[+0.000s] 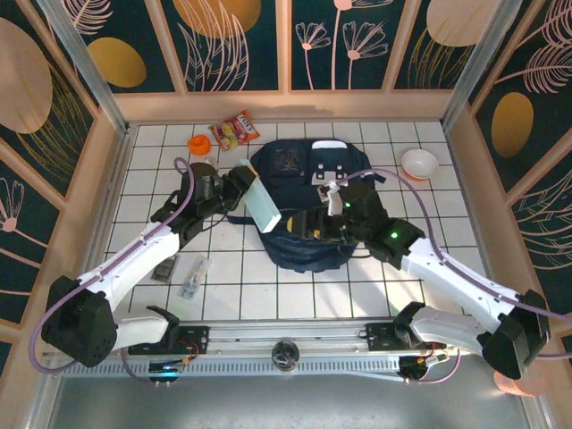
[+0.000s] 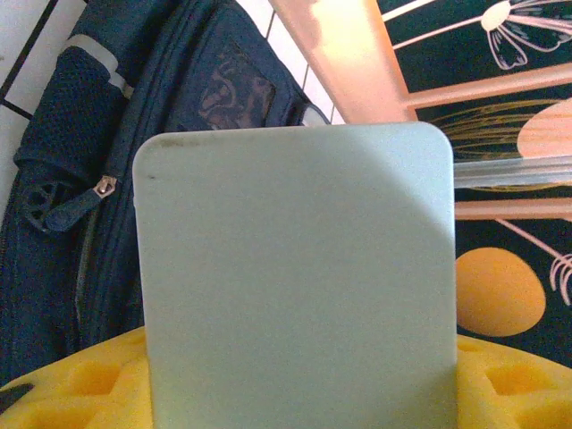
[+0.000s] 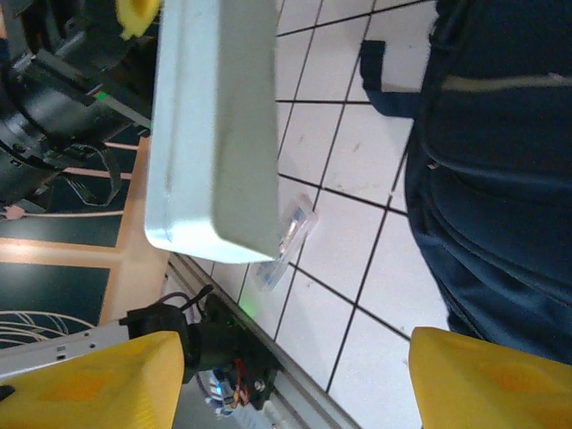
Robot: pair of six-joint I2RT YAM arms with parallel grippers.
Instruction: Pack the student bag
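The pale green flat box sticks out of my left gripper toward the bag's middle. So the right gripper moves across onto the box's loose end (image 1: 267, 217) (image 3: 219, 219) next.
The student bag (image 1: 304, 237), a dark navy backpack, lies flat in the middle of the tiled table. My left gripper (image 1: 241, 185) is shut on a pale green flat box (image 1: 263, 205) and holds it tilted over the bag's left edge. In the left wrist view the box (image 2: 295, 277) stands between my yellow pads (image 2: 71, 393), with the bag's zipper and mesh pocket (image 2: 80, 179) behind it. My right gripper (image 1: 334, 207) hovers over the bag's middle. Its yellow fingers (image 3: 98, 384) stand wide apart with nothing between them, facing the box (image 3: 214, 125) and the bag's side (image 3: 500, 179).
A snack packet (image 1: 234, 131) and an orange object (image 1: 198, 143) lie at the back left. At the back right sits a white bowl (image 1: 419, 163). A clear plastic pack (image 1: 194, 279) and a dark flat item (image 1: 166, 268) lie front left. Wooden walls enclose the table.
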